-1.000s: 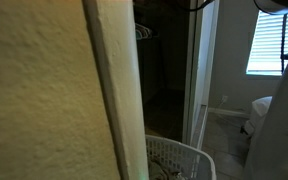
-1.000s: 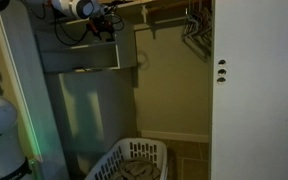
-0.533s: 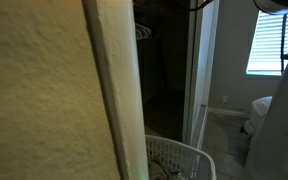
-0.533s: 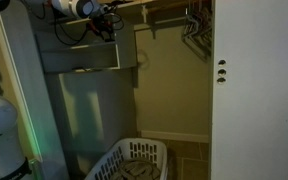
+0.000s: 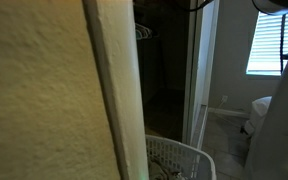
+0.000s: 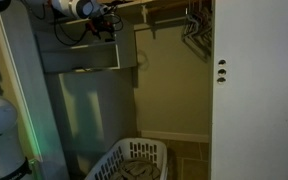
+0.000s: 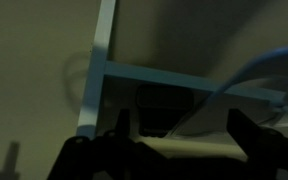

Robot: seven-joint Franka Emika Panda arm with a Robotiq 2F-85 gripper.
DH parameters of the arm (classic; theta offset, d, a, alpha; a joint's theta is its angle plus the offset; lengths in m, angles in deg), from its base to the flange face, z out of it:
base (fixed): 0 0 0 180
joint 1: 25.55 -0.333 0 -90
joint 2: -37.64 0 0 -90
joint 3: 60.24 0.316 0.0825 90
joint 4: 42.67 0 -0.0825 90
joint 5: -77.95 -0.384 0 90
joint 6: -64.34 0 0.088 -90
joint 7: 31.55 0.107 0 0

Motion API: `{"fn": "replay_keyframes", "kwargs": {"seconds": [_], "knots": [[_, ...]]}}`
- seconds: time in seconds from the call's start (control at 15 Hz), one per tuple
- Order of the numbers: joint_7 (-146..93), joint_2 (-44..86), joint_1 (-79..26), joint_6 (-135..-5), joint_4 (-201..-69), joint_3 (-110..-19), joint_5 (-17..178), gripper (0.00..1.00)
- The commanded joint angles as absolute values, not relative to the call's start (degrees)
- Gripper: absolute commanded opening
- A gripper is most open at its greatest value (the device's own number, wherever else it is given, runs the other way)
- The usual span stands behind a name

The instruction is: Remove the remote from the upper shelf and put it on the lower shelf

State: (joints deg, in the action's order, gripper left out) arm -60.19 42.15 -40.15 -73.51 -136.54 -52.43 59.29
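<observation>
The robot should next move its gripper toward the dark rectangular remote [image 7: 164,109] and close on the remote's sides, because the remote lies just beyond the gripper's open fingers.
In the wrist view my gripper [image 7: 182,124] is open, with its two dark fingers spread wide. A dark rectangular thing, probably the remote [image 7: 164,108], lies between and beyond them on a pale shelf board [image 7: 199,142]. It is dim and the fingers do not touch it. In an exterior view the arm reaches in from the top left and the gripper [image 6: 106,27] is at the upper part of the grey shelf unit [image 6: 79,55]. The remote is too small to make out there.
A white laundry basket [image 6: 134,162] stands on the closet floor and also shows in the exterior view [image 5: 179,158]. Hangers [image 6: 194,25] hang on the rod. A white door [image 6: 254,90] is at the right. A wall edge [image 5: 109,90] blocks much of one view.
</observation>
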Motion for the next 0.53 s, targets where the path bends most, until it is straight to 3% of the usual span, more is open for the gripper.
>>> {"fn": "replay_keyframes", "kwargs": {"seconds": [0.0,0.47], "knots": [[-58.1,40.6,-39.5,-74.1,-135.2,-51.2,61.5,1.00],[-56.3,39.2,-39.5,-78.3,-135.7,-50.3,62.2,1.00]]}}
